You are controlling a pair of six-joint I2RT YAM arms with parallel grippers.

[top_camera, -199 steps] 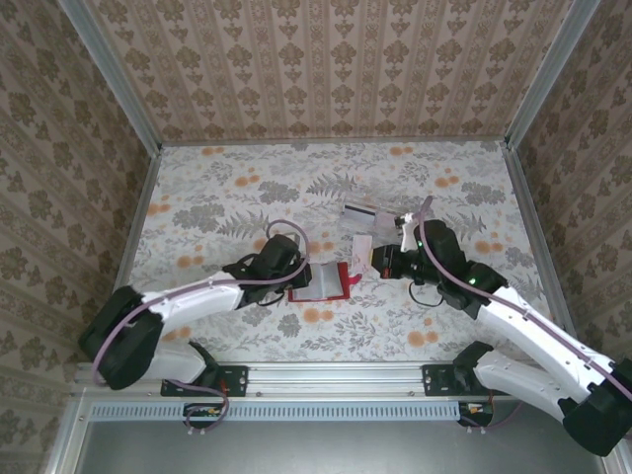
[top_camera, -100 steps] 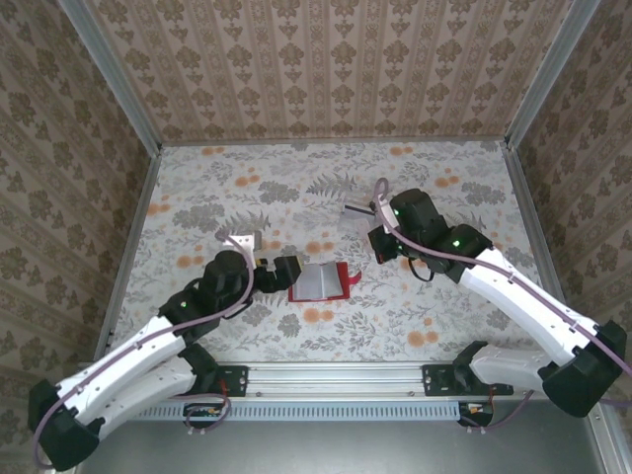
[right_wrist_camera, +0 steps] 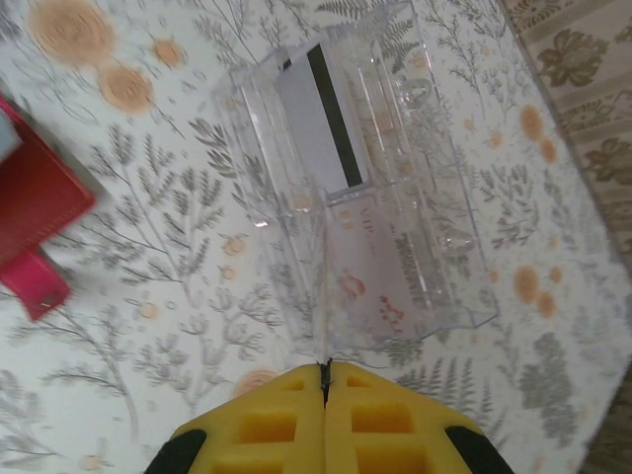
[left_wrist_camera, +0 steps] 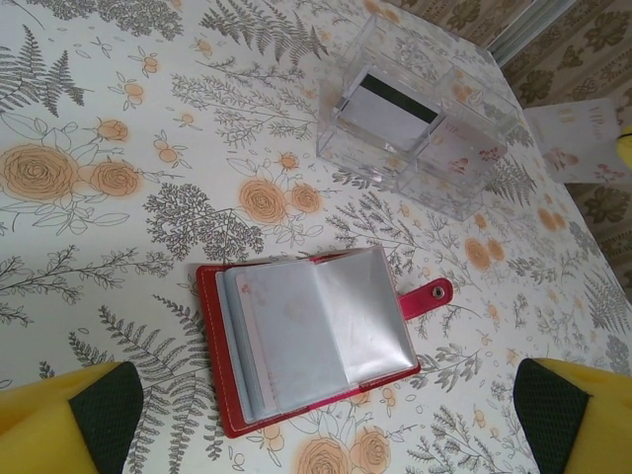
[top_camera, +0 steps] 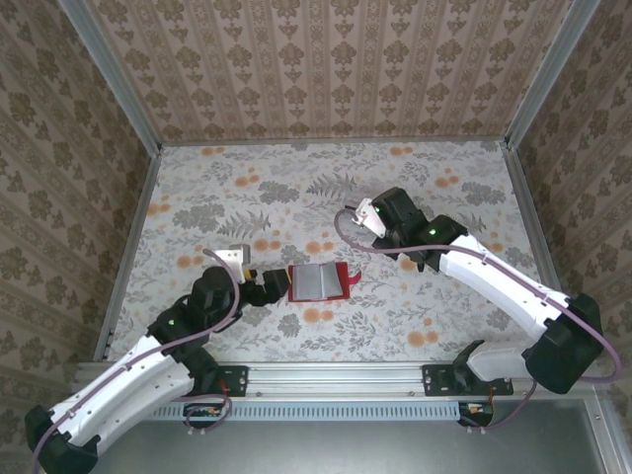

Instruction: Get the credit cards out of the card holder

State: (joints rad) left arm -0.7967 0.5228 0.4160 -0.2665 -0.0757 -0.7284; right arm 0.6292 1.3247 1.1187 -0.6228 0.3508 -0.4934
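My right gripper holds the thin pale card and will next go down into the clear box (right_wrist_camera: 434, 197) and let go of it on the pinkish card (right_wrist_camera: 367, 267), because that section of the box already has a similar card in it.
The red card holder (top_camera: 318, 282) (left_wrist_camera: 222, 375) lies open on the table with its clear sleeves fanned and its tab (left_wrist_camera: 427, 296) pointing right. A pale credit card (left_wrist_camera: 255, 336) sits in a left sleeve. My left gripper (top_camera: 270, 286) (left_wrist_camera: 321, 410) is open just left of the holder, touching nothing. My right gripper (top_camera: 368, 219) (right_wrist_camera: 326, 380) is shut on a thin pale card (left_wrist_camera: 583, 133), seen edge-on (right_wrist_camera: 325, 326), above the near end of a clear plastic box (right_wrist_camera: 434, 197). A card with a dark stripe (right_wrist_camera: 331, 118) and a pinkish card (right_wrist_camera: 370, 276) lie in that box.
The clear box (top_camera: 357, 211) (left_wrist_camera: 415, 133) stands behind and right of the holder. The floral tablecloth (top_camera: 217, 197) runs to metal rails and patterned walls (top_camera: 326, 59) on three sides.
My right gripper has carried a card from the holder up and back to the clear box. My left arm has drawn back left, away from the holder, which now lies free.
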